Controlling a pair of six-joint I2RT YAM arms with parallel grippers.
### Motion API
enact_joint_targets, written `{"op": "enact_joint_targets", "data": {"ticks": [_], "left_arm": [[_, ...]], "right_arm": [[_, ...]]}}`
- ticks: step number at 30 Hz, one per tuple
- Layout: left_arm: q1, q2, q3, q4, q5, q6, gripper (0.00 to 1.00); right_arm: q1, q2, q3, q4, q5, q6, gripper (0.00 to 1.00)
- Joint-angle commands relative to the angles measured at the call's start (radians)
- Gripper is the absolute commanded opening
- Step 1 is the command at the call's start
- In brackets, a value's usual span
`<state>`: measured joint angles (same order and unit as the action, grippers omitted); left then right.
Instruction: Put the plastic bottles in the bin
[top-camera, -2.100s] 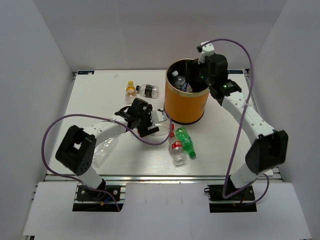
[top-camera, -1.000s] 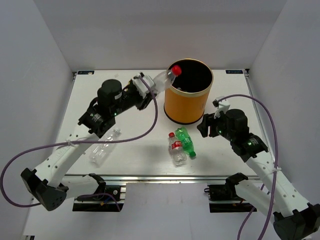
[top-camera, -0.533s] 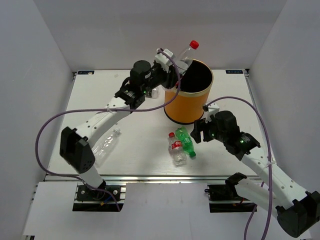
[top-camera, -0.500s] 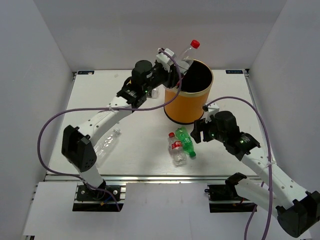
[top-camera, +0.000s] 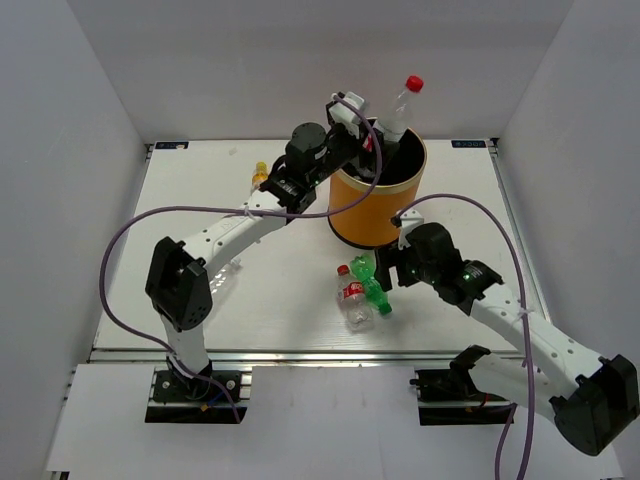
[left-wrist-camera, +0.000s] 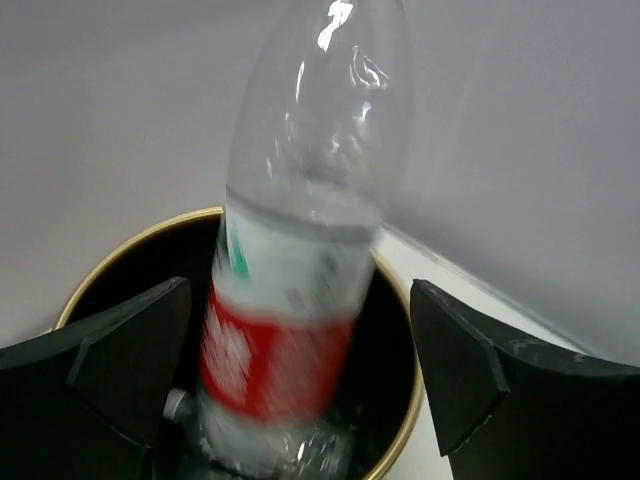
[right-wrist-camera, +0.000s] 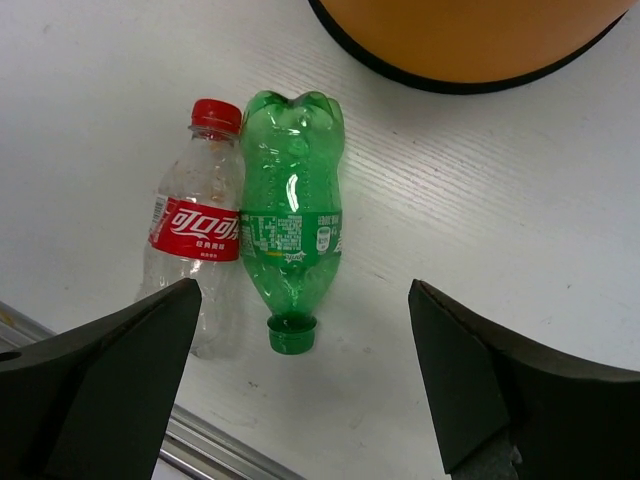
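Observation:
My right gripper should move down and to the left in the top view, onto the label of the green bottle, because that bottle is below it on that side.
The orange bin (top-camera: 372, 212) stands at the table's far middle. My left gripper (top-camera: 366, 136) is open over its rim. A clear red-labelled bottle (top-camera: 397, 118) with a red cap stands upright between the jaws, its base inside the bin. In the left wrist view the bottle (left-wrist-camera: 300, 250) is blurred and loose between my open gripper (left-wrist-camera: 300, 290), above the bin's rim (left-wrist-camera: 412, 385). My right gripper (top-camera: 392, 268) is open and empty above a green bottle (right-wrist-camera: 292, 220) and a red-labelled bottle (right-wrist-camera: 195, 250) lying side by side in front of the bin's base (right-wrist-camera: 470, 40).
An orange-filled yellow-capped bottle (top-camera: 260, 176) lies left of the bin. A clear bottle (top-camera: 214, 287) lies at the near left, beside the left arm. Other clear bottles (left-wrist-camera: 175, 405) lie in the bin's black bottom. The table's front rail (right-wrist-camera: 200, 445) runs close below the two bottles.
My left arm has carried the red-capped bottle from beside the bin to over its mouth and let it go. My right gripper has come down from over the bin, closer over the green bottle.

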<state>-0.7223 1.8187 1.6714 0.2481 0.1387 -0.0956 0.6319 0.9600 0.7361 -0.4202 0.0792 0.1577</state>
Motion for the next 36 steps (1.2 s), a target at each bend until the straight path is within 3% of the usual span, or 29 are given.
{"op": "enact_joint_targets", "data": {"ticks": [1,6,13,17,23,27,30,31,34,35,36], "left_arm": [[-0.002,-0.042,-0.057,-0.007,-0.108,-0.004,1.0],[-0.002,-0.307,-0.194,-0.225,-0.31,-0.026,1.0],[-0.002,-0.832,-0.71,-0.415,-0.575,-0.088,1.0],[-0.002,-1.034,-0.817,-0.669,-0.697,-0.203,1.0],[0.007,-0.969,-0.822,-0.9,-0.904,-0.355,1.0],[0.007,-0.797,-0.766,-1.028,-0.939,-0.409,1.0],[0.007,-0.733,-0.766,-1.038,-0.953,-0.386,1.0],[0.007,-0.733,-0.766,-1.038,-0.962,-0.369,1.0],[0.017,-0.724,-0.809,-1.038,-0.996,-0.329,1.0],[0.017,-0.723,-0.818,-1.038,-1.03,-0.329,1.0],[0.017,-0.723,-0.819,-1.078,-1.03,-0.342,1.0]], "right_arm": [[0.014,0.016,-0.009,0.006,0.039,0.014,0.9],[0.032,0.098,-0.02,0.053,0.034,0.016,0.9],[0.068,0.27,-0.035,0.15,0.097,0.006,0.86],[0.077,0.339,-0.043,0.187,0.128,-0.006,0.84],[0.1,0.472,0.023,0.172,0.134,-0.029,0.83],[0.112,0.543,0.063,0.179,0.102,-0.046,0.83],[0.123,0.578,0.08,0.173,0.1,-0.055,0.81],[0.127,0.582,0.082,0.17,0.084,-0.064,0.78],[0.13,0.569,0.074,0.184,0.058,-0.078,0.55],[0.13,0.563,0.072,0.205,0.054,-0.079,0.43],[0.132,0.562,0.063,0.189,0.048,-0.086,0.39]]}}
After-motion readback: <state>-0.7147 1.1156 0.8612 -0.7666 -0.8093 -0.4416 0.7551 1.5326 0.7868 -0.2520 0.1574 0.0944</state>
